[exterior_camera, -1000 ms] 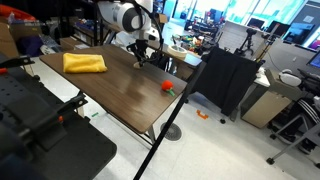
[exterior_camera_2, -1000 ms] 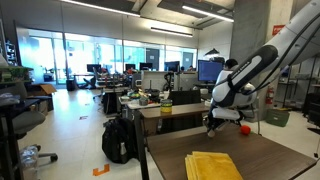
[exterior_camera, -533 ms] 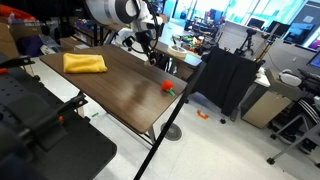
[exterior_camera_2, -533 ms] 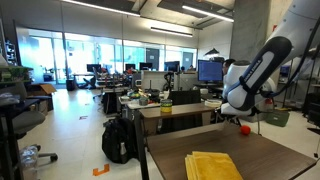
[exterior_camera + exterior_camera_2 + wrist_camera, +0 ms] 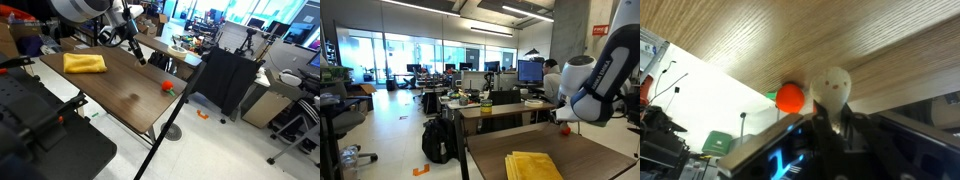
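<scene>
I need to bring the pale egg-like object down with my gripper onto the open wooden table near the red object (image 5: 148,71) (image 5: 835,50), because that part of the table is clear.
In the wrist view my gripper (image 5: 830,118) is shut on a pale, rounded object (image 5: 830,85) that sticks out past the fingertips, above the wooden table (image 5: 840,30). A small red-orange object with a green top (image 5: 790,97) lies on the table just beside it in that view. In an exterior view the gripper (image 5: 136,53) hangs over the table's far side, with the red object (image 5: 168,88) near the table's right edge. The red object also shows in the other exterior view (image 5: 564,128), under the arm (image 5: 590,95).
A folded yellow cloth (image 5: 84,62) lies on the table's far left part; it shows near the front edge in an exterior view (image 5: 533,165). Black stands and a dark cabinet (image 5: 225,80) surround the table. Desks with monitors (image 5: 530,72) stand behind.
The arm has swung nearer to the cameras, and its body has shifted sideways. The gripper stays shut on the pale object. The red object and cloth have not moved.
</scene>
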Motion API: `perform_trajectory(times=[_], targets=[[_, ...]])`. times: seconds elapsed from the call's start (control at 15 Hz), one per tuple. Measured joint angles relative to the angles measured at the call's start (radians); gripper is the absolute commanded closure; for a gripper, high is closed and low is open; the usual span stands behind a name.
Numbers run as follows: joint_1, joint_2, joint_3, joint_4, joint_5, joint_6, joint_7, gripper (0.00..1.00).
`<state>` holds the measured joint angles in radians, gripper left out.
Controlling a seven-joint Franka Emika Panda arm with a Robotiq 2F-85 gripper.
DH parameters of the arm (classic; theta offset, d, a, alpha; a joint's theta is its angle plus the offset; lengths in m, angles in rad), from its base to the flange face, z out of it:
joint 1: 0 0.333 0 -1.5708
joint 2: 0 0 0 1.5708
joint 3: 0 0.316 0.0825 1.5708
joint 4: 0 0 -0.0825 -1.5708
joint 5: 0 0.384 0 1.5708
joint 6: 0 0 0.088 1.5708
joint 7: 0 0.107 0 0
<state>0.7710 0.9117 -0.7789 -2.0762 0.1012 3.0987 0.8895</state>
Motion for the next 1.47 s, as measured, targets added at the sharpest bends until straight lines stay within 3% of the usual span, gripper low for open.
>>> perform_trajectory(times=[0.13,0.27,0.6,0.73,1.0,1.47], targets=[[0.046,0.000,-0.022,-0.063,0.046,0.075,0.006,0.96],[0.007,-0.010,0.036,-0.069,0.066,0.154,-0.025,0.96],[-0.303,-0.070,0.362,0.082,0.067,0.197,-0.217,0.96],[-0.412,-0.070,0.443,0.156,0.078,0.178,-0.279,0.96],[-0.512,-0.057,0.480,0.266,0.127,0.078,-0.346,0.96],[-0.561,0.071,0.479,0.425,0.139,-0.044,-0.341,0.96]])
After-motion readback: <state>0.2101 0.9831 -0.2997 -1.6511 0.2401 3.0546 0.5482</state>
